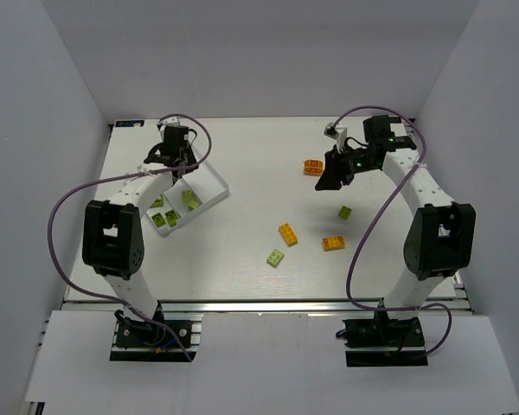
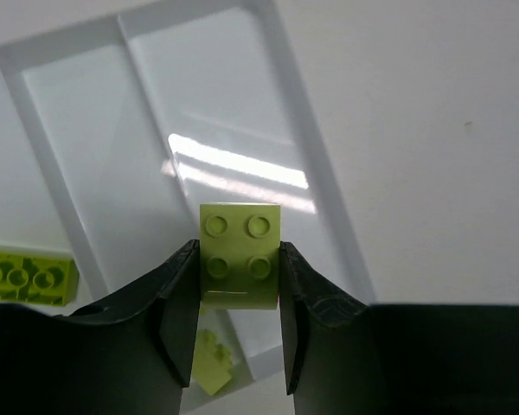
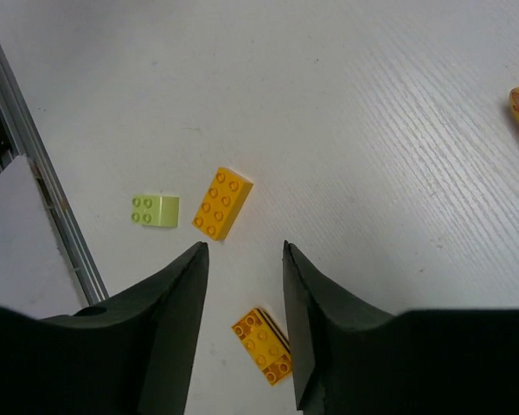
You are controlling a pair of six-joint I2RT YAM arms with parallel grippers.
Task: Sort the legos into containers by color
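Observation:
My left gripper should move down and to the left in the wrist view and release there, because lime legos are already in the tray's middle section (image 1: 172, 191) (image 2: 117, 245).
My left gripper (image 1: 167, 160) hangs over the white tray (image 1: 218, 183) at the far left, shut on a lime green 2x2 lego (image 2: 240, 255) above one long compartment (image 2: 208, 130). More lime legos lie in the tray (image 1: 190, 198) (image 2: 26, 275). My right gripper (image 1: 330, 178) is open and empty above the table. In the right wrist view its jaws (image 3: 245, 251) frame one orange lego, with another orange lego (image 3: 222, 202) (image 3: 263, 346) and a lime lego (image 3: 155, 209) beyond them. A darker green lego (image 1: 345, 212) and another orange lego (image 1: 312, 167) lie near it.
An orange lego sits at the far right of the right wrist view. The metal rail of the table's front edge (image 3: 35, 173) shows in the right wrist view. White walls enclose the table on three sides.

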